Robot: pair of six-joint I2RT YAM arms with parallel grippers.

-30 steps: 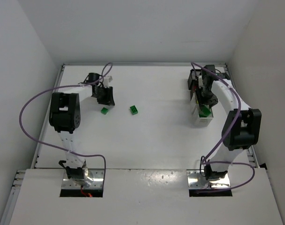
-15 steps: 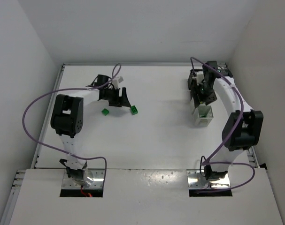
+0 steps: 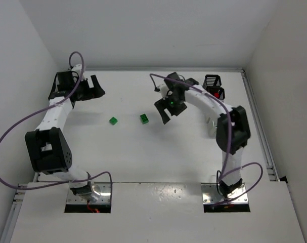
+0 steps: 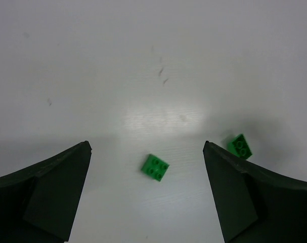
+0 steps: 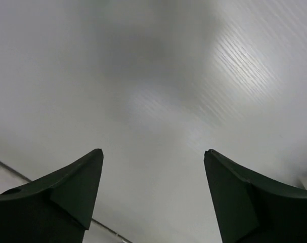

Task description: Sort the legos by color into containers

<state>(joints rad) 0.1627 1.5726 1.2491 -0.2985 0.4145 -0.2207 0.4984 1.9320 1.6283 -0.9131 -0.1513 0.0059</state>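
Note:
The nearer green lego (image 3: 113, 121) (image 4: 155, 167) sits below and to the right of my left gripper in the top view, so my left gripper next moves down and right there and lowers around it, and its closing fingers will turn the lego square.
Two green legos lie on the white table, one (image 3: 113, 120) to the left of the other (image 3: 144, 118). The left wrist view shows both, one (image 4: 155, 167) between the fingers' lines and farther off, the other (image 4: 239, 146) beside the right finger. My left gripper (image 3: 91, 91) (image 4: 146, 144) is open and empty at the far left, well back from them. My right gripper (image 3: 172, 112) (image 5: 154, 152) is open and empty, just right of the right-hand lego. The containers stand at the far right: a black bin (image 3: 212, 81) and one showing red inside (image 3: 216, 94).
The right forearm (image 3: 209, 106) crosses in front of the bins and hides the rest of their row. Purple cables loop from both arms. White walls close in the table at the back and both sides.
The left arm has swung back to the far left, away from the legos, jaws opening wide. The right arm left the bins, came to the table's middle, and its jaws opened.

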